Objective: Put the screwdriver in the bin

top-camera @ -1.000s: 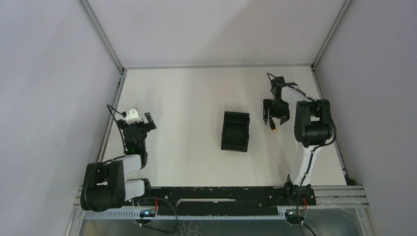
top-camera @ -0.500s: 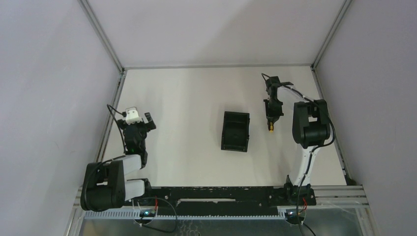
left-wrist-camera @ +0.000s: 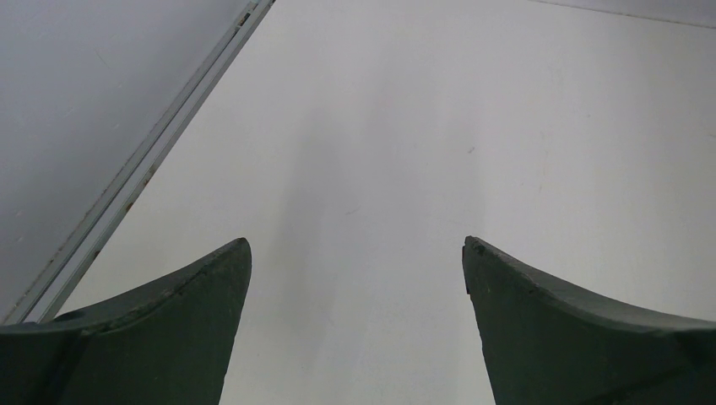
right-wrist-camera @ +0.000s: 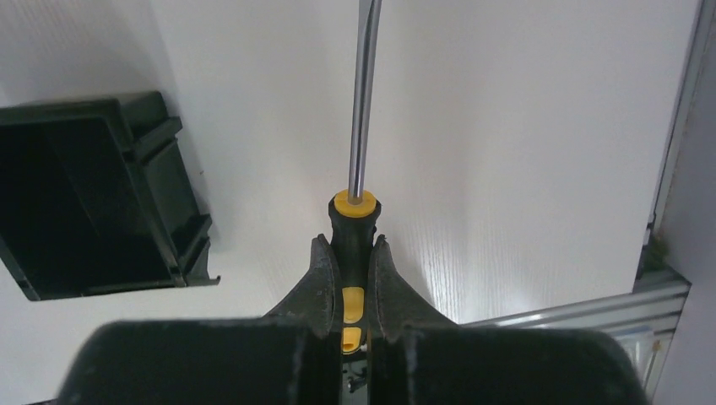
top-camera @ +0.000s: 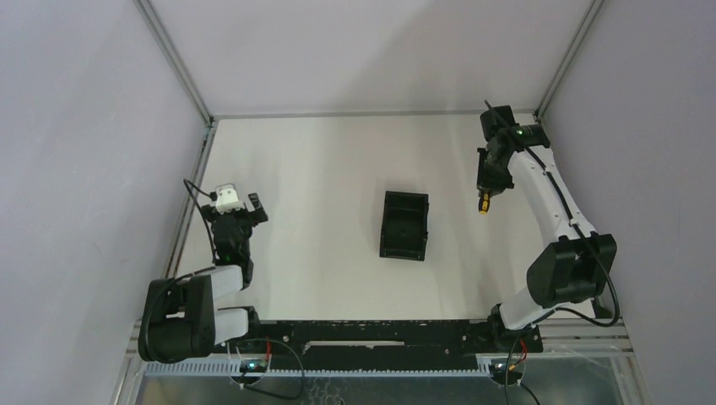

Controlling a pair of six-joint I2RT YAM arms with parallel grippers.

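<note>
My right gripper carries the screwdriver (top-camera: 483, 205) over the bin's empty opening (top-camera: 404, 226) next, lowers and releases, as the opening lies below it and left in the top view.
The screwdriver (right-wrist-camera: 353, 221) has a black handle with yellow inserts and a slim metal shaft that points up the picture in the right wrist view. My right gripper (right-wrist-camera: 350, 242) is shut on its handle. In the top view the right gripper (top-camera: 489, 186) holds it above the table at the right rear, and the yellow part of the screwdriver (top-camera: 483, 205) shows below the fingers. The black bin (top-camera: 404, 224) stands mid-table, left of that gripper and apart from it. The bin (right-wrist-camera: 89, 202) shows empty in the right wrist view. My left gripper (left-wrist-camera: 355, 253) is open over bare table at the left (top-camera: 242, 207).
A metal frame rail (top-camera: 561, 181) runs along the table's right edge close to the right arm, and another rail (left-wrist-camera: 143, 164) runs along the left edge beside the left gripper. Grey walls enclose the table on three sides.
The right gripper shut on the screwdriver's handle and lifted it. The right arm stretched out, and the gripper moved a little right and toward the back. The left arm has stayed still.
</note>
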